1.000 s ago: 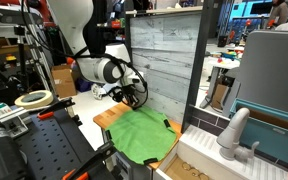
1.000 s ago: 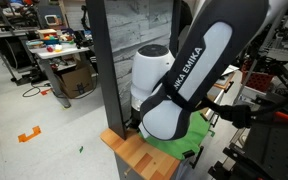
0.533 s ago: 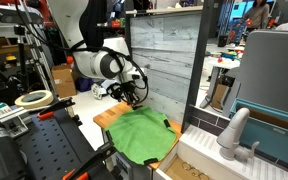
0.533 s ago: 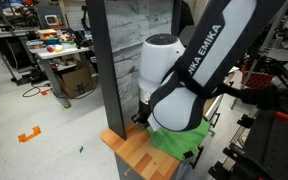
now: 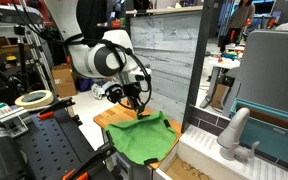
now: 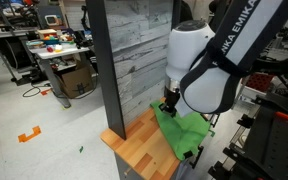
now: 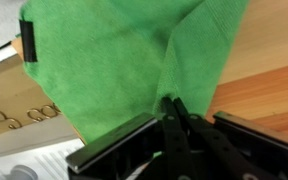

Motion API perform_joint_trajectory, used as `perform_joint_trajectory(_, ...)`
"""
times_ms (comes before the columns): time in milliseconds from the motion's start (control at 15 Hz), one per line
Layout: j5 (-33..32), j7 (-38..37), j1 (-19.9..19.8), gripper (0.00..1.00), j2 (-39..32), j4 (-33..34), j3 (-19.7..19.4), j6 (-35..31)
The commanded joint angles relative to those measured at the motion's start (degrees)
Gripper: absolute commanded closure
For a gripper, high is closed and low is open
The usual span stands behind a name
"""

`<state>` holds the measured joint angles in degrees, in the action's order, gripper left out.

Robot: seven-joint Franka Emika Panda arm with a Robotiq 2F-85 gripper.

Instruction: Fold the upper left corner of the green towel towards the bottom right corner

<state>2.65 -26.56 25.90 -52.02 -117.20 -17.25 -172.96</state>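
Note:
The robot's gripper will move toward the left in the wrist view and lower the towel's corner onto the towel's flat middle (image 5: 141, 138) (image 7: 127, 65), since that part of the towel is still uncovered.
The green towel (image 5: 147, 133) lies on the orange wooden board (image 5: 108, 117) in front of the grey plank wall. It also shows in the other exterior view (image 6: 184, 130) and fills most of the wrist view (image 7: 114, 60). My gripper (image 5: 139, 107) is shut on a corner of the towel and holds it lifted off the board, so a ridge of cloth rises to the fingertips (image 7: 172, 104). The pinched corner is drawn in over the rest of the towel.
The grey plank wall (image 5: 169, 60) stands right behind the board. A dark post (image 6: 102, 70) stands at the board's corner. A grey faucet (image 5: 234, 132) and a sink lie past the towel. Black racks and a tape roll (image 5: 32, 99) stand on the other side.
My gripper has moved across the board with the towel corner pinched, lifting it and pulling it over the towel. More bare board shows behind it.

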Motion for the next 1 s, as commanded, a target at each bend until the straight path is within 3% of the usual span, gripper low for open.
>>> perform_joint_trajectory(0, 2.83, -0.73, -0.79, 0.99, -0.69, -2.50, -0.54, 0.21)
perform_joint_trajectory(267, 4.57, -1.73, -1.21, 0.97, -3.52, -1.77, -0.99, 1.02)
perform_joint_trajectory(333, 4.76, -1.71, -1.49, 0.71, -3.83, -1.58, -0.76, 1.39)
perform_joint_trajectory(467, 5.05, -1.44, -1.43, 0.66, -4.11, -1.69, -0.72, 1.52)
perform_joint_trajectory(667, 5.13, -1.70, -0.88, 0.45, -3.99, -1.92, -1.17, 1.87)
perform_joint_trajectory(933, 4.70, -2.53, 2.69, 0.16, 0.20, -5.62, -4.10, 2.15)
